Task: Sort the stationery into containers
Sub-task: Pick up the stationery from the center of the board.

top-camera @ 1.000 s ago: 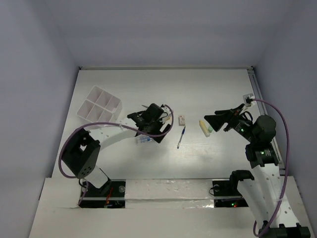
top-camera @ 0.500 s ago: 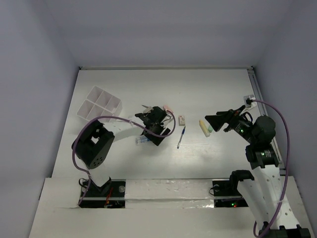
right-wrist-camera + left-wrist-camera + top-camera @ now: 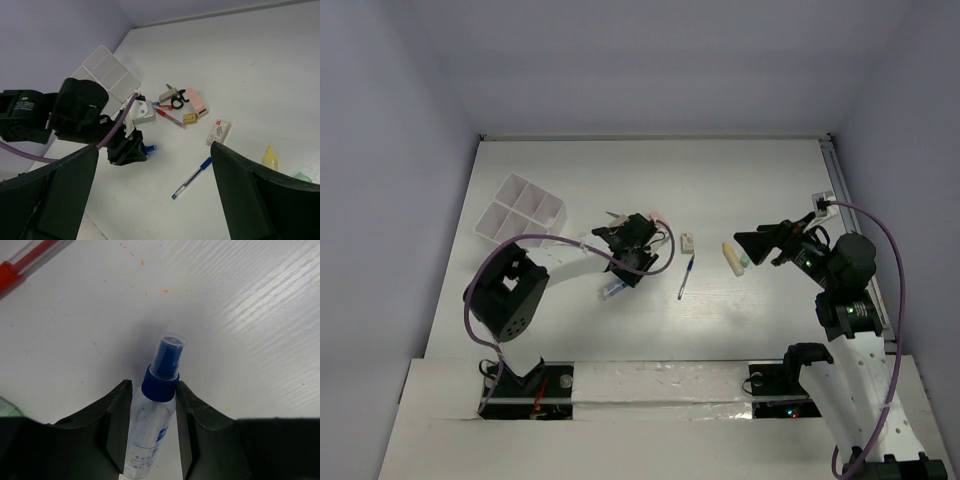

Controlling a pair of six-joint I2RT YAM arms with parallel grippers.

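Observation:
The left gripper next lifts, swings outward over the white organiser's empty far sections, to its left in the top view, and releases the bottle [image 3: 611,289] there.
A clear spray bottle [image 3: 156,412] with a blue cap lies on the table, seen small from above as the bottle [image 3: 611,289]. My left gripper [image 3: 152,387] is shut on it, a finger pressed to each side just below the cap. The white organiser [image 3: 520,210] stands at the back left, apart from it. My right gripper [image 3: 738,240] hangs open and empty above the table, right of the blue pen [image 3: 686,277]. Behind the left arm lie the scissors [image 3: 175,95], the red pen [image 3: 170,118], a pink eraser [image 3: 196,102] and a yellow eraser [image 3: 189,118].
A pale boxed eraser [image 3: 219,132] lies right of the pen cluster. A yellowish marker [image 3: 270,159] and a green item [image 3: 302,176] lie under my right gripper. A rail [image 3: 837,190] runs along the table's right edge.
The left gripper's jaws have closed in from wide apart onto the bottle, which has shifted slightly toward the front. The right arm has not moved.

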